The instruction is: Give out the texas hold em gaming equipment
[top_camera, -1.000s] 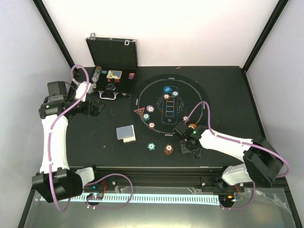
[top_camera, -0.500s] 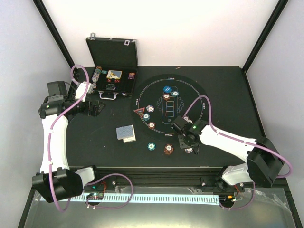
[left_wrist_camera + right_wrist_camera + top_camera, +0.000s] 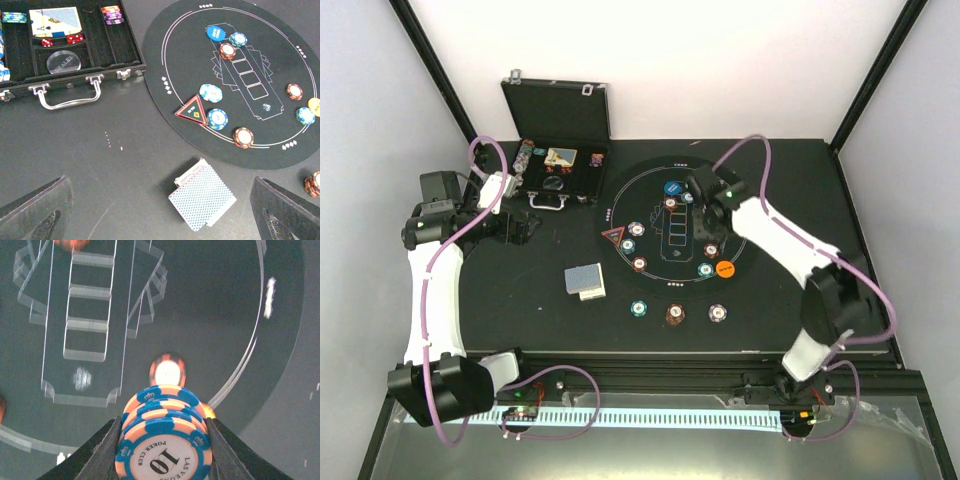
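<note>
The chips go outward across the mat in my right gripper next and come down beside the teal chip near the blue disc, where empty mat leaves room.
My right gripper (image 3: 708,240) is shut on a stack of blue-and-orange chips (image 3: 165,445) marked 10 and holds it above the round mat, over a red-brown chip (image 3: 167,371). An orange disc (image 3: 724,268) and a teal chip (image 3: 705,269) lie just near of it. A blue-backed card deck (image 3: 585,281) lies left of the mat and shows in the left wrist view (image 3: 202,199). A red triangle marker (image 3: 613,238) and several chips sit on the mat's left side. My left gripper (image 3: 520,228) is open and empty, near the case.
The open black case (image 3: 560,170) with chips stands at the back left. The round black mat (image 3: 740,215) fills the middle. Three chips lie near the table's front edge: teal (image 3: 639,308), red-brown (image 3: 674,314), white (image 3: 718,313).
My right arm has swung from the near edge of the mat up over the mat's right middle, carrying the chip stack. The left arm has not moved.
</note>
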### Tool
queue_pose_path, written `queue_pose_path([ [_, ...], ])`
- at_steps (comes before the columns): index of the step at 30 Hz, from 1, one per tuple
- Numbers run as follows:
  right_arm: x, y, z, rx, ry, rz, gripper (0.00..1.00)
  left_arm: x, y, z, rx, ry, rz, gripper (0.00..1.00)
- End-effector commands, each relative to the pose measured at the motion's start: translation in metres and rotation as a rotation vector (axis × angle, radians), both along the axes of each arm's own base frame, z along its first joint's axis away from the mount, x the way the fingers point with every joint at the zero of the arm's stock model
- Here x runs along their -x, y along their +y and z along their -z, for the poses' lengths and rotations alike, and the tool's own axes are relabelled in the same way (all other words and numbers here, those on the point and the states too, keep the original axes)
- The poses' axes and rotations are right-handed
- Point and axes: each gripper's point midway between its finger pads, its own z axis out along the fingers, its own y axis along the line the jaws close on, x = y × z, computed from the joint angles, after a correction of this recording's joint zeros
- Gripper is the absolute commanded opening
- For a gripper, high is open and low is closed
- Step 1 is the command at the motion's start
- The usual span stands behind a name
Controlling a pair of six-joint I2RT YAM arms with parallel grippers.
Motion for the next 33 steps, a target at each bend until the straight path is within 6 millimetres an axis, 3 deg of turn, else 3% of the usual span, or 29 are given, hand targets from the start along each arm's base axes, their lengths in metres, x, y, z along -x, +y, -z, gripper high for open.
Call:
queue_pose_path([
  [1,-0.084,-0.003,-0.006,0.039,-0.076,0.017,0.29,0.000,0.002,-0.006,-0.006,-0.012,0.000,0.99],
  [6,-0.156,-0.002,0.022,0.043,-0.045,0.059,0.28,0.002,0.001,-0.002,-0.008,-0.001,0.004,0.99],
  [13,-0.211,0.004,0.054,0.062,-0.020,0.070,0.28,0.002,0.004,0.003,-0.027,0.015,0.000,0.99],
  [19,-0.231,-0.005,0.076,0.016,-0.024,0.110,0.29,0.002,0.005,0.003,-0.027,0.020,0.002,0.99],
  [29,-0.244,-0.012,0.093,-0.006,-0.020,0.122,0.32,0.001,0.006,0.002,-0.035,0.018,-0.003,0.99],
  [33,-0.246,-0.011,0.100,-0.019,-0.012,0.119,0.40,0.001,0.006,0.003,-0.037,0.019,-0.004,0.99],
])
